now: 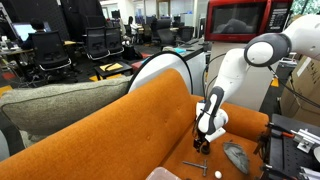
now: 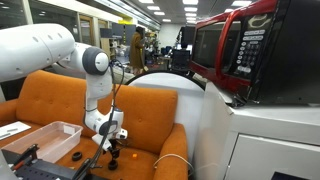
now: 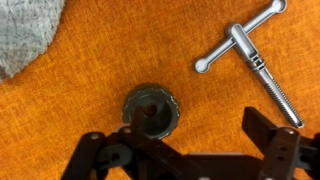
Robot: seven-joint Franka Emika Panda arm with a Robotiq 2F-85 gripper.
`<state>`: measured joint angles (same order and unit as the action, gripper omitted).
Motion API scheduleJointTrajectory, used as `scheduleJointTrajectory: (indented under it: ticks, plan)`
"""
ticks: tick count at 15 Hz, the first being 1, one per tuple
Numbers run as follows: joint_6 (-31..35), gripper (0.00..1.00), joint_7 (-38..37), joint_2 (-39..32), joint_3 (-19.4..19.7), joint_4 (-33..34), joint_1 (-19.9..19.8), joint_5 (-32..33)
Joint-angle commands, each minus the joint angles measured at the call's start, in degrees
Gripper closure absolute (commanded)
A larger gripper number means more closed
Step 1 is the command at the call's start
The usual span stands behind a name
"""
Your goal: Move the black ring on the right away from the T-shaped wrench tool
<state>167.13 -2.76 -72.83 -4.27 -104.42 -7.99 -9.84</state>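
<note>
The gripper already has one finger over the black ring's edge, so it should shift toward the ring as it lowers and then close on one side of the ring point(image 3: 172, 104), with one finger inside its hole, to get it.
In the wrist view the black ring point(image 3: 151, 110) lies flat on the orange sofa seat. The T-shaped wrench tool point(image 3: 250, 55) lies apart from it at the upper right, its threaded shaft running down to the right. My gripper point(image 3: 194, 114) is open and low over the seat. One finger overlaps the ring's lower edge and the other stands below the wrench's shaft. In an exterior view the gripper point(image 1: 203, 143) hangs just above the seat beside the wrench point(image 1: 195, 166); the ring shows just under it. It also shows in the other exterior view point(image 2: 110, 143).
A grey oval lump point(image 3: 25, 35) lies at the upper left of the wrist view and also shows in an exterior view point(image 1: 236, 156), next to a small white ball point(image 1: 218, 174). A clear bin point(image 2: 40, 138) stands on the seat. The sofa back point(image 1: 130, 120) rises behind.
</note>
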Motion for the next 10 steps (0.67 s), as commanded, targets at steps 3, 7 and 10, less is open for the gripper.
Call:
scheduleJointTrajectory:
  ticks: [3,7,10]
  plan:
    - [-1.5,0.00,-0.7,-6.3,-0.6,7.8,-0.9,-0.2]
    - [-1.7,0.00,-0.9,-8.0,-0.5,10.2,-0.5,-0.1]
    - [-1.3,0.34,-0.9,-8.3,-0.4,10.5,-0.7,-0.2]
